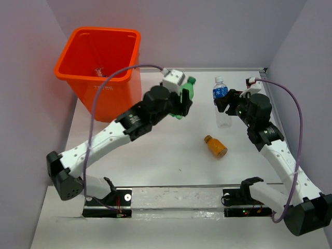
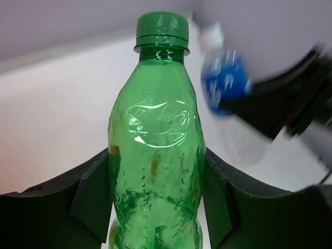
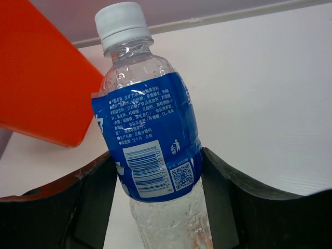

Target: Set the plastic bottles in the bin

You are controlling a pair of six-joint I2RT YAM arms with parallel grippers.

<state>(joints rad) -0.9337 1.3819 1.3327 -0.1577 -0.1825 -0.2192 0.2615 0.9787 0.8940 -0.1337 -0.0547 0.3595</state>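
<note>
Next, my right gripper rises, swings over the bin's opening (image 1: 104, 54) and releases the clear bottle, since the bin stands to its left in the top view.
My left gripper (image 1: 184, 99) is shut on a green plastic bottle (image 1: 189, 88) and holds it above the table, right of the orange bin (image 1: 88, 75). In the left wrist view the green bottle (image 2: 155, 145) stands cap up between the fingers (image 2: 91, 202). My right gripper (image 1: 229, 102) is shut on a clear bottle with a blue label (image 1: 221, 94). It shows in the right wrist view (image 3: 148, 135) gripped at the label's lower edge. A stubby orange bottle (image 1: 215, 146) lies on the table between the arms. Something clear lies inside the bin, not identifiable.
The bin stands at the far left against the wall, and its side shows in the right wrist view (image 3: 41, 88). The two grippers are close together; the blurred blue-label bottle (image 2: 225, 83) and right arm (image 2: 290, 104) show in the left wrist view. Walls enclose three sides.
</note>
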